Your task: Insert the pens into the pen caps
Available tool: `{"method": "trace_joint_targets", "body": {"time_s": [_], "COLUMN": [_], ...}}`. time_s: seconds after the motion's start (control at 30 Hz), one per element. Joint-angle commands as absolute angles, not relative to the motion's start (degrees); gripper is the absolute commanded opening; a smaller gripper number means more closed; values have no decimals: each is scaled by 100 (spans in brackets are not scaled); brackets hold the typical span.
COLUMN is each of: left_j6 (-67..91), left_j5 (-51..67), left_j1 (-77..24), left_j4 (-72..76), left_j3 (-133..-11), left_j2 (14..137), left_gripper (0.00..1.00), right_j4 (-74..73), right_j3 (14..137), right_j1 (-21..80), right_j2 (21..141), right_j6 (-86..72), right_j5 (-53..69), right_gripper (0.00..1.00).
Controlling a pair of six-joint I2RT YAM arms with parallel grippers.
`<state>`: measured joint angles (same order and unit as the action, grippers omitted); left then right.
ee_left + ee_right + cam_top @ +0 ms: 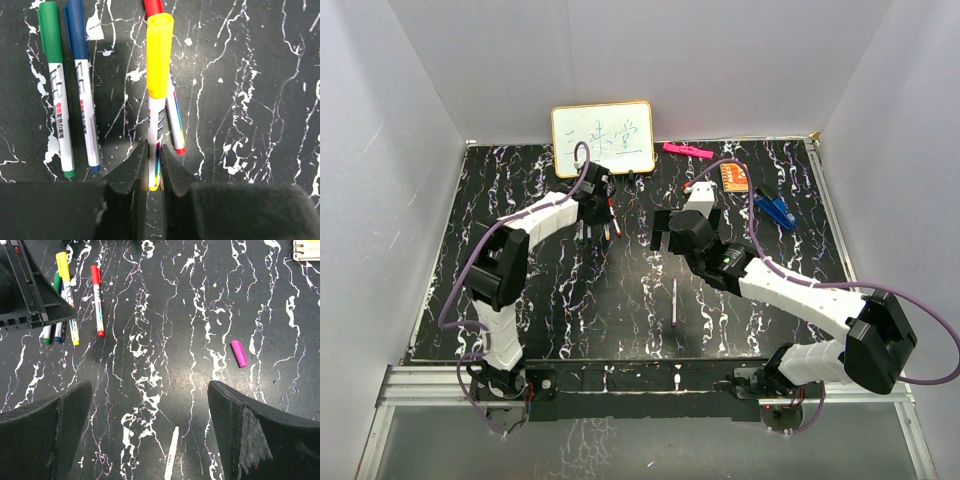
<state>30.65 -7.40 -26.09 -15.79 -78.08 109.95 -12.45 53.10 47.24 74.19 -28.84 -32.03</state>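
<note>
I should next lower my left gripper and release the yellow-capped pen beside the blue-capped pen, since the table is bare there.
My left gripper [153,162] is shut on the lower barrel of a white pen with a yellow cap [159,55], held just above the black marbled table. Beside it lie a green-capped pen [57,100] and a blue-capped pen [82,95]. A red-capped pen [175,125] lies partly under the yellow one. My right gripper [150,395] hangs wide open over the table with nothing between its fingers. An uncapped pen [171,455] lies below it, also seen in the top view [674,303]. A loose pink cap [238,353] lies to its right.
A small whiteboard [603,138] leans at the back wall. A pink marker-like bar [687,151], an orange notebook [735,177] and a blue clip [777,210] lie at the back right. White walls enclose the table on three sides.
</note>
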Motion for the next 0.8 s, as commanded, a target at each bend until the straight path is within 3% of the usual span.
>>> {"method": "trace_joint_targets", "body": {"time_s": [0.0, 0.53, 0.77], "left_j6": [3121, 3239, 3225], "left_j5": [-1055, -1231, -1212], "left_j1": [-2575, -2524, -2496], "left_j4": [-2225, -2375, -2299], "left_j3": [-8205, -8607, -8617], "left_j2": [11163, 11846, 11889], "left_gripper": [0, 0, 15], "right_j4": [-1038, -976, -976], "right_j3": [5513, 5327, 5283], "right_j1": [4724, 4720, 4720], "right_j2": [7281, 7277, 7287], "right_j6": [-2914, -2900, -2901], "right_j5": [-3351, -3297, -3296], "right_gripper": [98, 98, 98]}}
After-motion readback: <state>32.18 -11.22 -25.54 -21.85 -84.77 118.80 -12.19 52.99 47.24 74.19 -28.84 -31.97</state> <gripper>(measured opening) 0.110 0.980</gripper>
